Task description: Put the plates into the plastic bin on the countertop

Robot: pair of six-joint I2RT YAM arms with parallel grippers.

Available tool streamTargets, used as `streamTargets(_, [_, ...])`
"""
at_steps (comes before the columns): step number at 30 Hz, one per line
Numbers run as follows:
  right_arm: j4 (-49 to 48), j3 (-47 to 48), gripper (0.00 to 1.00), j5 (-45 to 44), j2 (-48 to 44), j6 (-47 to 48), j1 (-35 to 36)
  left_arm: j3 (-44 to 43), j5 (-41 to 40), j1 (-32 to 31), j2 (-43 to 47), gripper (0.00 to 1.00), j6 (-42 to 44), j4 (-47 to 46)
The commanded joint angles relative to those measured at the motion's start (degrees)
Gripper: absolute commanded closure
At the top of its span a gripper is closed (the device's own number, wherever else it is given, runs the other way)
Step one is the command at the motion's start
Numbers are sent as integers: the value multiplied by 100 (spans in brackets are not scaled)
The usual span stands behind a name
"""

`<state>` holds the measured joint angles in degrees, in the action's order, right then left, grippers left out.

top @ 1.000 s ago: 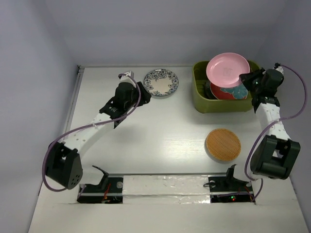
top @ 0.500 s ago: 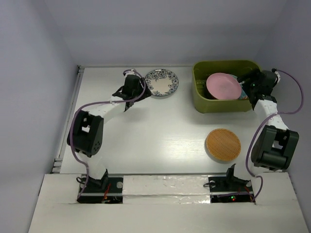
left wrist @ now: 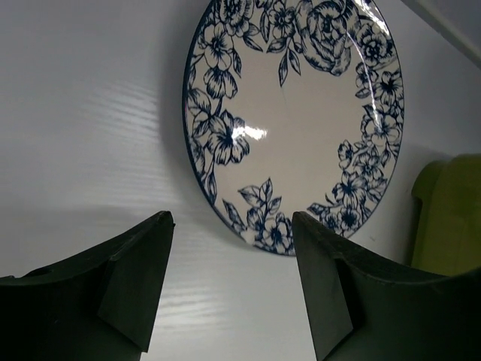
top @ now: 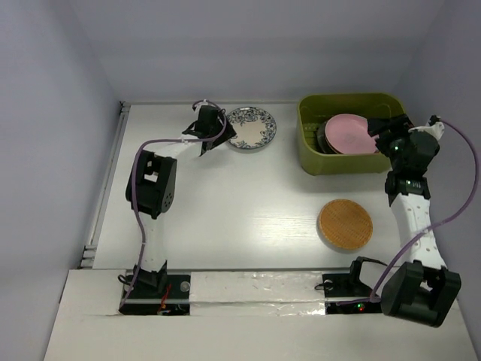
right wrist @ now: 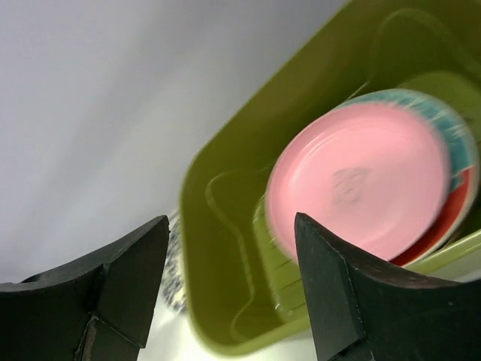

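Observation:
The blue-white patterned plate lies flat and only its edge can be reached. I need to lower my left gripper next and slide it onto the plate's near rim.
The blue-white patterned plate lies flat on the countertop. My left gripper is open just short of its near rim, touching nothing. The pink plate rests tilted on other plates inside the olive-green plastic bin; a teal rim and a red one show under it. My right gripper hangs open and empty by the bin's right end. An orange-brown plate lies on the countertop, in front of the bin.
The bin stands at the back right, close to the rear wall. The left arm stretches along the table's left half. The right arm rises beside the orange-brown plate. The arm bases line the near edge.
The right gripper opened and let go of the pink plate, which dropped onto the stack in the bin, then rose and drew back toward the front. The left arm stretched toward the patterned plate, jaws widening.

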<state>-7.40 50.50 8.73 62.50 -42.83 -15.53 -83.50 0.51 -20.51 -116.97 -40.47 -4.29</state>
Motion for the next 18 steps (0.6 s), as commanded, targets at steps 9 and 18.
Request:
streamTargets(9, [-649, -910, 30, 858, -985, 29, 665, -1089, -368, 12, -1091, 49, -523, 289])
streamTargets(18, [-579, -1183, 31, 1060, -1574, 20, 718, -1221, -368, 12, -1372, 73, -893, 183])
